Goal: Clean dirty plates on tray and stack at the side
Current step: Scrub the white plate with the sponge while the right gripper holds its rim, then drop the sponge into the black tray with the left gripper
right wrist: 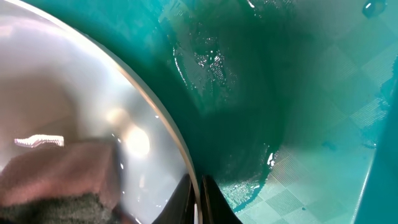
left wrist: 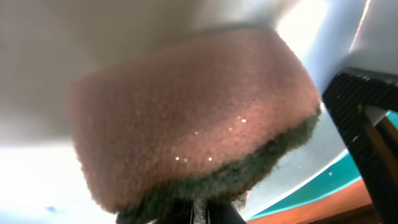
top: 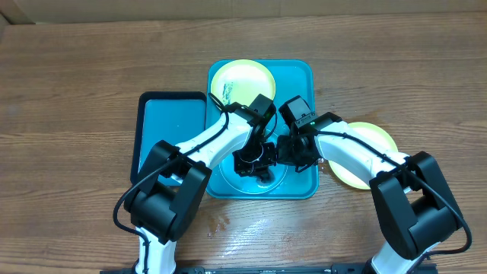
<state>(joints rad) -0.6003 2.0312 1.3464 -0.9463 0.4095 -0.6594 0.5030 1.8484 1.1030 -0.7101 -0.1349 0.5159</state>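
Next I should raise my left gripper and move over the smaller blue tray (top: 169, 128) to release the sponge, since the tray lies to the gripper's left in the overhead view.
A white plate (top: 272, 180) lies at the near end of the light-teal tray (top: 298, 84), mostly hidden under both grippers. My left gripper (top: 255, 161) is shut on a pinkish sponge (left wrist: 186, 118) with a dark green scouring side, pressed against the plate's pale centre (left wrist: 37, 180). My right gripper (right wrist: 198, 202) is shut on that plate's rim (right wrist: 155, 118), one finger inside and one outside. A yellow-green plate (top: 242, 80) with dark smears lies at the tray's far end. Another yellow-green plate (top: 365, 152) rests on the table to the right of the tray.
A smaller dark-rimmed blue tray (top: 171, 129) lies just left of the light-teal one. The tray floor (right wrist: 298, 93) is wet, with puddles by the plate. Both arms cross over the tray's near half, close together. Bare wooden table (top: 76, 91) surrounds everything.
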